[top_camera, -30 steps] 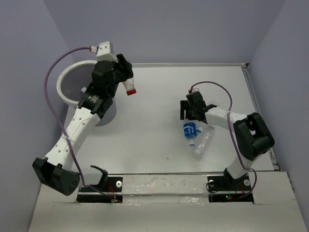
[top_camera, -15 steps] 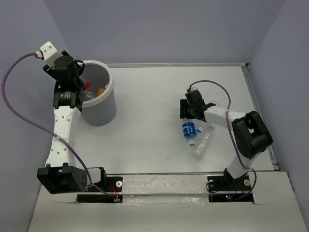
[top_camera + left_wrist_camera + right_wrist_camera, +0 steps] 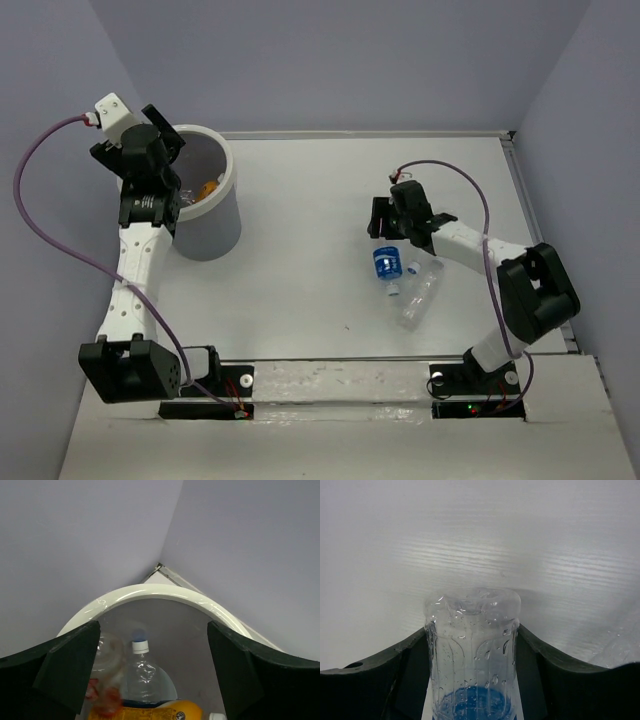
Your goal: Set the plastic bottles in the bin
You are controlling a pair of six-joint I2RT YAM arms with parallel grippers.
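The bin's opening (image 3: 204, 164) is to the left of my right gripper in the top view. My right gripper should lift the bottle above the bin's tall rim and move across to release it.
The white bin (image 3: 222, 215) stands at the far left. My left gripper (image 3: 158, 165) hangs open over its rim (image 3: 150, 592), nothing between its fingers (image 3: 70, 672). Inside lie a clear white-capped bottle (image 3: 142, 667), a yellow-orange bottle (image 3: 170, 713) and a blurred red-capped bottle (image 3: 106, 687). The orange bottle (image 3: 207, 188) also shows from above. At centre right, my right gripper (image 3: 392, 230) is shut on the base end of the blue-labelled bottle (image 3: 387, 262), whose clear body (image 3: 472, 640) fills the gap between the fingers (image 3: 542, 680). A clear unlabelled bottle (image 3: 422, 296) lies on the table just right of it.
The table's back edge and a raised right rim (image 3: 535, 230) border the white surface, with purple walls behind and at both sides. The left arm's purple cable (image 3: 40, 215) loops out to the left. Both arm bases sit at the near edge.
The left arm swung from right of the bin to above it and opened; the red-capped bottle dropped inside. The right gripper closed on the blue-labelled bottle and shifted it slightly left.
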